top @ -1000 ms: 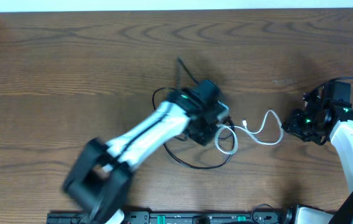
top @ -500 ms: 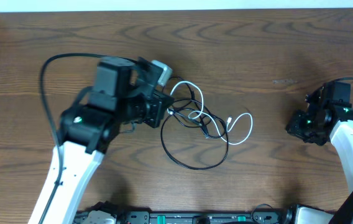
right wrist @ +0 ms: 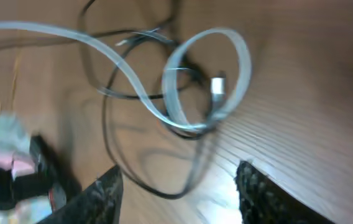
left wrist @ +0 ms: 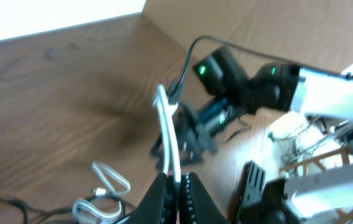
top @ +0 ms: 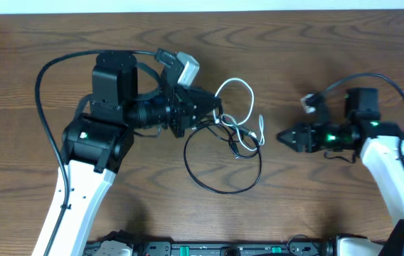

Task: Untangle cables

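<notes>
I should pull the white cable slightly up and toward my right gripper with my left gripper, then release it above the black loops it still crosses.
The white cable (top: pixel 235 87) and the black cable (top: pixel 225 189) lie tangled on the wooden table (top: pixel 316 50). My left gripper (top: pixel 215 112) is shut on the white cable; in the left wrist view (left wrist: pixel 166 127) the cord rises from between the closed fingers (left wrist: pixel 177 186). The black cable forms a wide loop toward the front. My right gripper (top: pixel 284 136) is open and empty, pointing left, just right of the tangle. In the right wrist view a white loop with its plug (right wrist: pixel 209 81) and the black loop (right wrist: pixel 140 182) lie ahead of the open fingers (right wrist: pixel 179 169).
A thick black arm wire (top: pixel 45 78) arcs over the left of the table. The right arm (left wrist: pixel 251 93) shows in the left wrist view. A black rail (top: pixel 209 249) runs along the front edge.
My left gripper rose high above the table with the white cable. My right gripper moved left toward the cables and now points at them.
</notes>
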Available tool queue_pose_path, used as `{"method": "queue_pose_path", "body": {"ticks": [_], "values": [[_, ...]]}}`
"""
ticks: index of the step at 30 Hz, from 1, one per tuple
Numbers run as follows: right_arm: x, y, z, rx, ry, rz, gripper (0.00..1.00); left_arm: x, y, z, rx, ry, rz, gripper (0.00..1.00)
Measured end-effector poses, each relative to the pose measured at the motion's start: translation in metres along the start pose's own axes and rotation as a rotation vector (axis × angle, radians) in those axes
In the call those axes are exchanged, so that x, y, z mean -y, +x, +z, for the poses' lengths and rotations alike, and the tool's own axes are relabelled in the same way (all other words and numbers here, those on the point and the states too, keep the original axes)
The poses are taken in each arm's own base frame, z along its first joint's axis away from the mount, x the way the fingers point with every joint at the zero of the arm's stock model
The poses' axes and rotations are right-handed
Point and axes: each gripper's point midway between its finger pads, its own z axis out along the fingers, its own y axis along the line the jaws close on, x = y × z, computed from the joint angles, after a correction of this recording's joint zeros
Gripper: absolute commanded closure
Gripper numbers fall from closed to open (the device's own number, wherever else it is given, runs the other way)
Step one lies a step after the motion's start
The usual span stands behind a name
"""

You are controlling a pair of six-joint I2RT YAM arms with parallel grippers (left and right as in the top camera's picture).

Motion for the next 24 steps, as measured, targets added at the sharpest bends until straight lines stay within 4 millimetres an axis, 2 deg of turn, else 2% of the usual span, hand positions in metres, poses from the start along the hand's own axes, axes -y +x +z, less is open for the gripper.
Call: {"method": "queue_pose_path", "body": {"ticks": [6, 15, 21, 24], "values": [[-0.043, -0.014, 0.025, 0.02, -0.099, -0.256, 0.28, 0.007, -0.023, 0.0, 0.075, 0.044, 0.006, 0.92], [-0.092, -0.038, 0.046, 0.116, -0.177, -0.535, 0.23, 0.011, -0.026, 0.0, 0.079, 0.07, -0.08, 0.92], [-0.107, -0.038, 0.054, 0.122, -0.2, -0.596, 0.22, 0.012, -0.026, 0.0, 0.079, 0.072, -0.101, 0.92], [-0.109, -0.038, 0.058, 0.122, -0.178, -0.614, 0.22, 0.012, -0.027, 0.0, 0.079, 0.073, -0.116, 0.92]]}}
